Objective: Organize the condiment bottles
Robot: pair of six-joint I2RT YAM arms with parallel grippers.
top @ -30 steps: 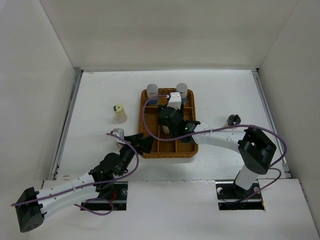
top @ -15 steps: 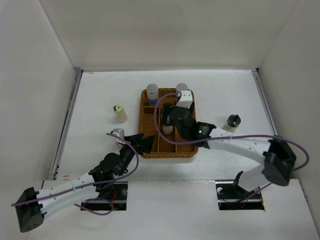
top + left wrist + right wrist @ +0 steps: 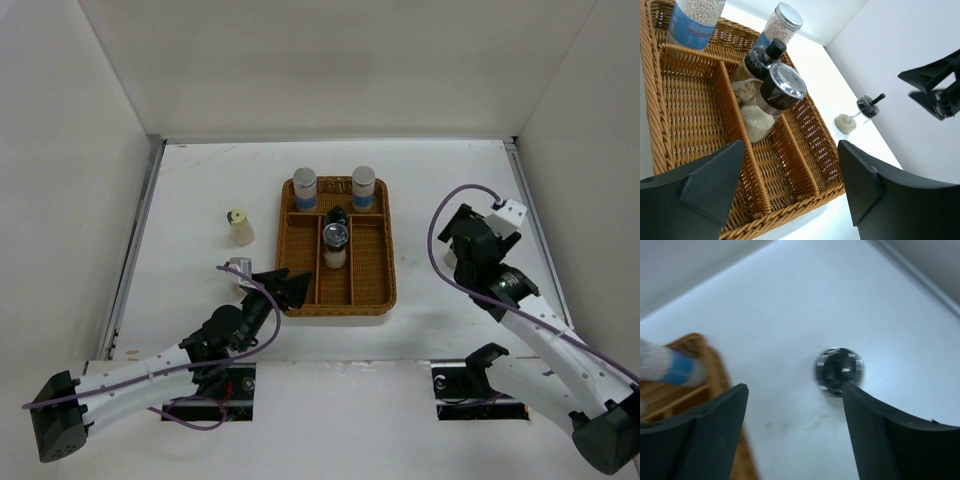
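My right gripper lowers and shifts toward the right in the wrist view onto the shaker's black top [image 3: 839, 370] next, because that top stands off-center, close beside one finger.
Two silver-lidded, blue-labelled cylinders [image 3: 305, 187] [image 3: 363, 186] stand at the back of the wicker tray [image 3: 389, 270]. A black-topped grinder [image 3: 336, 215] and a chrome-topped glass shaker [image 3: 335, 243] stand in its middle compartment. A cream shaker [image 3: 238, 228] and a small chrome-lidded jar [image 3: 238, 266] stand on the table to the left. My left gripper [image 3: 285, 288] is open and empty at the tray's near left corner. My right gripper [image 3: 462, 236] is open and empty above a black-topped shaker [image 3: 838, 371], which sits by my right finger and is hidden in the top view.
The left wrist view shows the tray's near rim [image 3: 790, 214] between my open fingers, the black-topped shaker [image 3: 860, 112] on the white table beyond, and the right gripper [image 3: 935, 90] above it. White walls enclose the table on three sides.
My right arm has pulled out of the tray and swung right, leaving the chrome-topped shaker in the middle compartment. It now hangs over the black-topped shaker. The left arm has not moved.
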